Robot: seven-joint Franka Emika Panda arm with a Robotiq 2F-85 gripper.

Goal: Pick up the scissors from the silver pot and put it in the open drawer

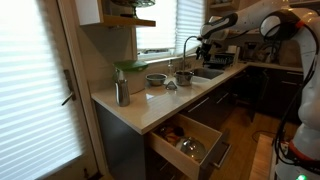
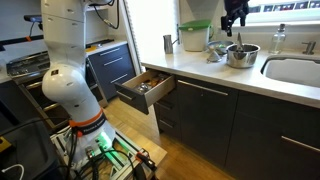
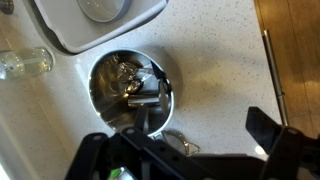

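Note:
The gripper moves toward the pot and down to their raised end [image 1: 184, 67] [image 3: 159, 75] next, as the scissors lean at the pot's rim.
The silver pot [image 3: 112, 75] stands on the speckled counter beside the sink. It also shows in both exterior views [image 1: 184, 76] [image 2: 241, 54]. Dark slim pieces lie inside it, which I take to be the scissors [image 3: 152, 88] among shiny clutter. My gripper [image 3: 185, 140] hangs above the pot, a little off to its side, with its fingers wide apart and empty. It is well above the pot in both exterior views [image 1: 205, 42] [image 2: 235, 18]. The open drawer [image 1: 190, 140] [image 2: 145, 88] juts out below the counter and has a glass pot lid and some utensils in it.
A sink [image 3: 100, 20] [image 2: 295, 70] lies next to the pot. A clear bottle [image 3: 25, 62] stands by it. A small metal object [image 3: 180, 146] lies on the counter near the pot. A tall canister [image 1: 121, 92] and a shallow bowl [image 1: 156, 79] stand further along.

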